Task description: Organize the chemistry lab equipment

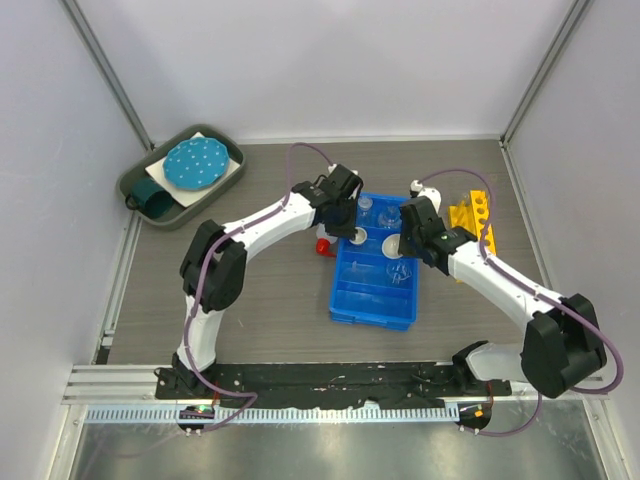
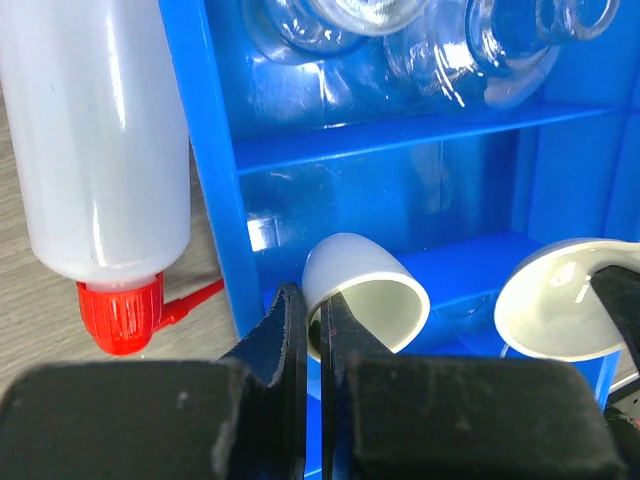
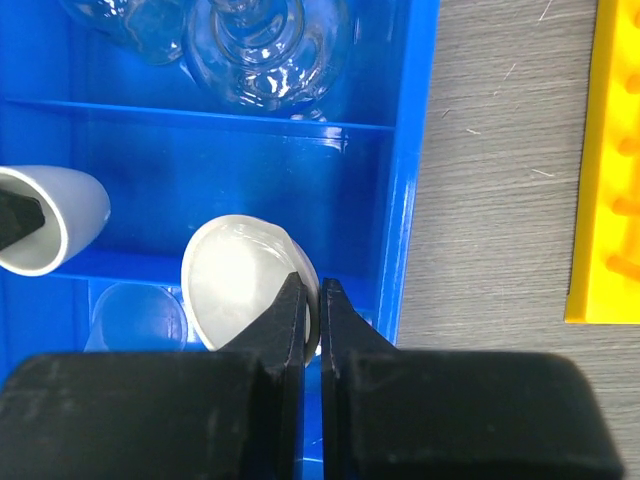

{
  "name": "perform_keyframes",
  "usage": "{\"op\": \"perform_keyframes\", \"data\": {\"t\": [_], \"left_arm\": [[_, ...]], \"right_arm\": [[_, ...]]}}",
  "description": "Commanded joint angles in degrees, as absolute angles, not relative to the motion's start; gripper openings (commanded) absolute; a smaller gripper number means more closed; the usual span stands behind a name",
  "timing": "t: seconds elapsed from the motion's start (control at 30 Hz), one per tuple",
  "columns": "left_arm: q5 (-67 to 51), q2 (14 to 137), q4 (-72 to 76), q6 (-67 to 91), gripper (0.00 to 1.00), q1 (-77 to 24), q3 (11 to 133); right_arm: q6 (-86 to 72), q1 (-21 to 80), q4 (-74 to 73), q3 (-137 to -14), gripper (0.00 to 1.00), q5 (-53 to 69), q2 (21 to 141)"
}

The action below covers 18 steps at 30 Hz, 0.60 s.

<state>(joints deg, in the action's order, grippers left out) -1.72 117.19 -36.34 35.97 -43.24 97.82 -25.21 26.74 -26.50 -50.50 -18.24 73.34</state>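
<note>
My left gripper lowers the small white cup next, clear of the bin's side by the bottle, and releases its rim, since the bare bottom of the bin's middle section lies below.
The blue divided bin (image 1: 345,295) lies mid-table. My left gripper (image 2: 312,325) is shut on the rim of a small white dish (image 2: 368,300), held tilted over the bin's middle compartment by its left wall. My right gripper (image 3: 311,315) is shut on the rim of a second white dish (image 3: 240,280), held near the bin's right wall (image 3: 400,230). Both dishes show in the top view (image 1: 357,238) (image 1: 390,242). Clear glass flasks (image 2: 440,45) sit in the far compartment. A clear beaker (image 3: 135,318) sits in a nearer compartment. The red-capped bottle (image 2: 100,150) lies outside the bin's left wall.
The yellow holed rack (image 1: 472,222) lies right of the bin, behind my right arm; it also shows in the right wrist view (image 3: 610,180). A dark green tray (image 1: 135,185) with a teal dotted disc (image 1: 195,165) stands at the back left. Grey walls enclose the table.
</note>
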Motion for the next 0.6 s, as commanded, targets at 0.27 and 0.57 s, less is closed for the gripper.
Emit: {"op": "perform_keyframes", "data": {"t": [0.27,0.57], "left_arm": [[-2.55,121.2,-37.18,34.1,0.0,-42.36,103.97],[-2.11,124.09,-39.37,33.58,0.0,-43.24,106.43]], "right_arm": [[-24.0,25.14,-20.48,-52.73,0.01,-17.05,78.48],[-23.9,24.7,-17.84,-52.82,0.01,-14.94,83.31]]}}
